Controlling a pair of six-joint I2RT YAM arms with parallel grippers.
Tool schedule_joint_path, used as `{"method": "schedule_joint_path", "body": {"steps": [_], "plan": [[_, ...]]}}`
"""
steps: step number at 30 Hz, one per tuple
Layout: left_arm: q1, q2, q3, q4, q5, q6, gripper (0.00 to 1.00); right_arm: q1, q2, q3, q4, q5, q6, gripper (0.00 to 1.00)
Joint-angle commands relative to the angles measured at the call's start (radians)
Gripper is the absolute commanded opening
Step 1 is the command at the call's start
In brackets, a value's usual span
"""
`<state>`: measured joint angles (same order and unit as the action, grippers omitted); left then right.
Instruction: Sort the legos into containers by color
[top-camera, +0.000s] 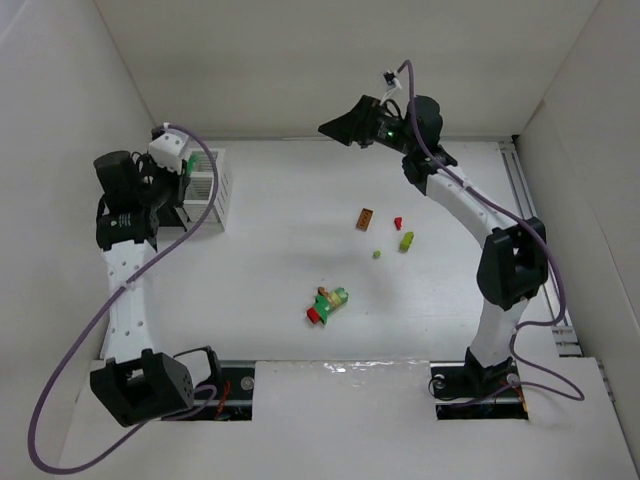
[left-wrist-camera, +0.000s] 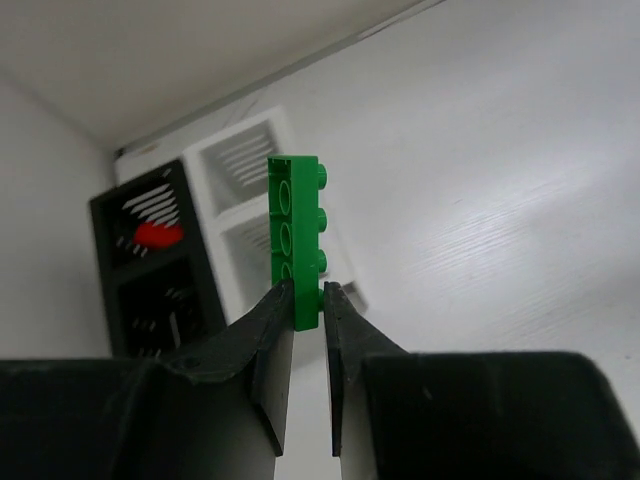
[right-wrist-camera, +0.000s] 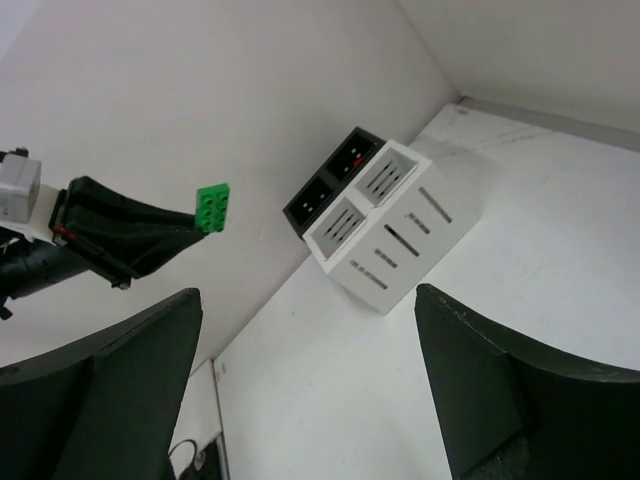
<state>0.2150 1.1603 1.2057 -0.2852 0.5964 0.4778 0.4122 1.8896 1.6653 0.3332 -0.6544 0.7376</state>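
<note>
My left gripper will next go down and to the left in the top view and let go over its empty near section (left-wrist-camera: 163, 308), as the black bin's far section has red.
My left gripper (left-wrist-camera: 308, 300) is shut on a green brick (left-wrist-camera: 297, 240) and holds it upright in the air beside the joined bins. The black bin (left-wrist-camera: 150, 260) holds a red piece (left-wrist-camera: 158, 234); the white bin (left-wrist-camera: 240, 180) stands next to it. The right wrist view shows the same green brick (right-wrist-camera: 212, 208), the black bin (right-wrist-camera: 325, 185) and the white bin (right-wrist-camera: 395, 230). My right gripper (top-camera: 335, 127) is open and empty, raised at the back. An orange brick (top-camera: 365, 219), a red piece (top-camera: 398, 222), a yellow-green brick (top-camera: 406, 241) and a mixed cluster (top-camera: 327, 303) lie on the table.
White walls close in the table on the left, back and right. The black bin (top-camera: 212, 185) stands against the left wall, partly behind my left arm. A small yellow-green piece (top-camera: 377, 254) lies near the other loose bricks. A rail runs along the right edge (top-camera: 520, 180).
</note>
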Motion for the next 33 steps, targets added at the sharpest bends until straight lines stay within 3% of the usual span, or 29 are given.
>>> {"method": "schedule_joint_path", "body": {"steps": [1,6,12,16,23,28,33], "plan": [[0.063,-0.03,0.006,-0.109,-0.189,0.018,0.0,-0.021,-0.047,-0.035,0.058,-0.017,-0.014,0.92],[0.193,0.082,0.095,-0.189,-0.198,-0.005,0.0,-0.03,-0.047,-0.035,0.058,-0.027,-0.014,0.92],[0.245,0.346,0.316,-0.356,-0.219,0.005,0.0,-0.039,-0.038,-0.026,0.058,-0.036,-0.014,0.92],[0.254,0.455,0.466,-0.423,-0.219,0.039,0.0,-0.039,-0.049,-0.047,0.058,-0.027,-0.014,0.92],[0.254,0.593,0.594,-0.471,-0.228,0.039,0.0,-0.039,-0.058,-0.058,0.058,-0.027,-0.023,0.92],[0.234,0.696,0.678,-0.549,-0.228,0.073,0.13,-0.039,-0.049,-0.058,0.058,-0.027,-0.023,0.92],[0.225,0.728,0.698,-0.549,-0.228,0.085,0.15,-0.039,-0.04,-0.049,0.058,-0.027,-0.023,0.92]]}}
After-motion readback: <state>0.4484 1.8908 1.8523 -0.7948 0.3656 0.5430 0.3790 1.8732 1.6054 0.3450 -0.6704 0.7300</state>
